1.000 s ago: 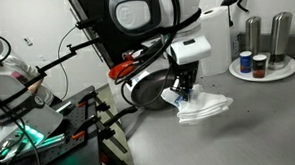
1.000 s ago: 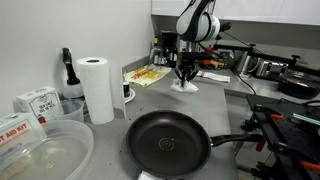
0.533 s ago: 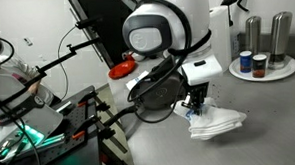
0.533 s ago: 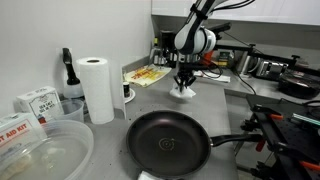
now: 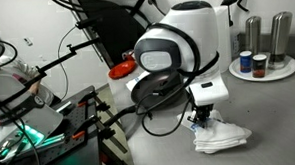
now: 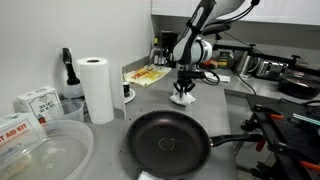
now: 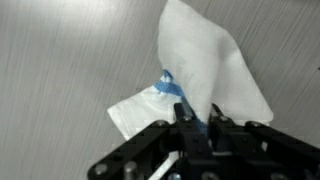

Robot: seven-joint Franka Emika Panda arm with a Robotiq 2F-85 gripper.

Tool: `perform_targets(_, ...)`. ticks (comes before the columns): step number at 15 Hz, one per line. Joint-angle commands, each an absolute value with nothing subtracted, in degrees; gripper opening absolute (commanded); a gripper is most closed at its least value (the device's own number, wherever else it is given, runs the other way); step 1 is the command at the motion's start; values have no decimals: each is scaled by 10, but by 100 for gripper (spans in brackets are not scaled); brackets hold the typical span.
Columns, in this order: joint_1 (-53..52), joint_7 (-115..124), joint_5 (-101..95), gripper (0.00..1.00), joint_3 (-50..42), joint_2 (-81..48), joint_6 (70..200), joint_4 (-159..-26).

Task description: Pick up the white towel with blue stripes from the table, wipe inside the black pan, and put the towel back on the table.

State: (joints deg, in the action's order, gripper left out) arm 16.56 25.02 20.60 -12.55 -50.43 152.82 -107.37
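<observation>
I need to lower my gripper slightly next, moving gently toward the black pan (image 6: pixel 170 143), and let go of the fold on the grey tabletop below it, as the loose cloth is already spread out there.
The white towel with blue stripes (image 5: pixel 223 136) hangs from my gripper (image 5: pixel 200 118) by a fold, its loose part spread on the grey table; it also shows in an exterior view (image 6: pixel 183 98) and in the wrist view (image 7: pixel 205 70). My gripper (image 7: pixel 196 124) is shut on a fold of the towel, fingers pinching the cloth by the blue stripe. In an exterior view my gripper (image 6: pixel 184 88) is behind the black pan (image 6: pixel 170 143), which sits on the table with its handle pointing right. The pan looks empty.
A paper towel roll (image 6: pixel 96 88), a clear bowl (image 6: pixel 40 152) and boxes (image 6: pixel 35 103) stand left of the pan. A white tray with shakers and jars (image 5: pixel 262 67) is at the back. Black stands and cables (image 5: pixel 59 116) crowd one side.
My gripper has lowered the towel toward the table over the last second. The towel stays gripped and trails under the fingers.
</observation>
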Motion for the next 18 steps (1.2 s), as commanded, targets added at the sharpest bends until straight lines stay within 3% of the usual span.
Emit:
perform_targets(1,170,258,219,3,-119,-529,1525,-1043)
perform_targets(13,160,261,217,3,-105,-541,1514,-1045)
perform_targets(15,155,257,211,40,-107,-534,1509,-1054)
perform_targets(18,148,242,206,61,-104,-512,1509,-1080)
